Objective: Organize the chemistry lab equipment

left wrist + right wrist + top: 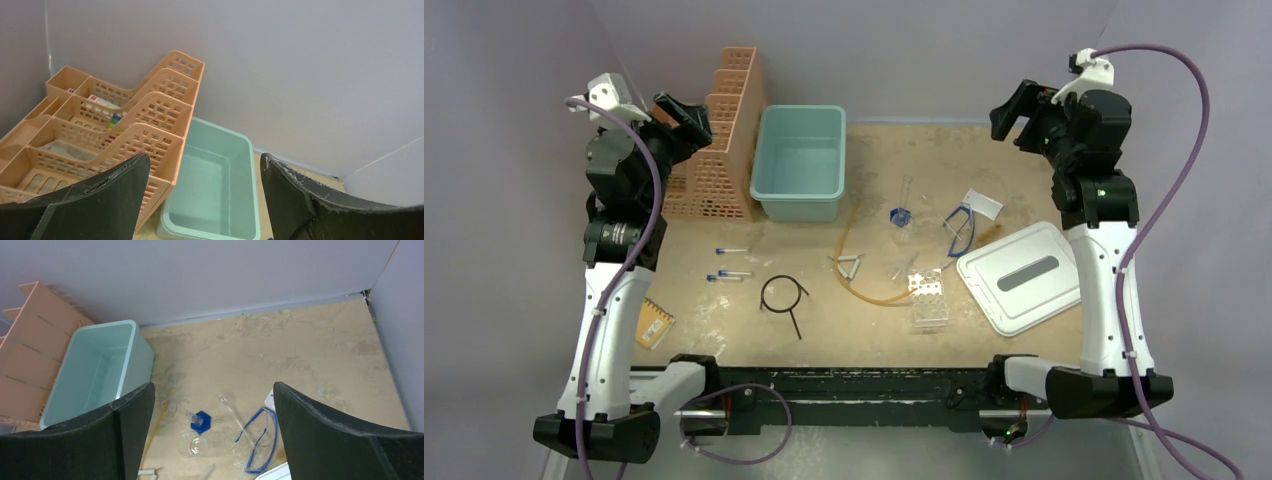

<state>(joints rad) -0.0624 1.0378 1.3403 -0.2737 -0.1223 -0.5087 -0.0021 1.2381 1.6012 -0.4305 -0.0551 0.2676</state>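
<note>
My right gripper goes down and to the left in the top view onto the glass cylinder's upper tube [177, 410] next, as the tube stands below it on that side.
The lab equipment lies spread on the tan table. Blue-capped tubes [731, 250] lie at the left, with the black wire ring with stem [784, 295] beside them. The wire triangle [851, 265], amber hose [856, 285] and clear tube rack [929, 297] are in the middle. A blue-based glass cylinder [201, 421] and blue-framed goggles [262, 440] lie further back. My left gripper [204, 159] hangs open high over the back left, empty. At the back right my right gripper [212, 387] is raised, open and empty too.
A teal bin [801, 160] stands at the back centre beside the orange lattice rack [714, 140]. A white lid [1021, 275] lies at the right. A small orange notepad [654, 322] sits near the left arm. Grey walls close the back and sides.
</note>
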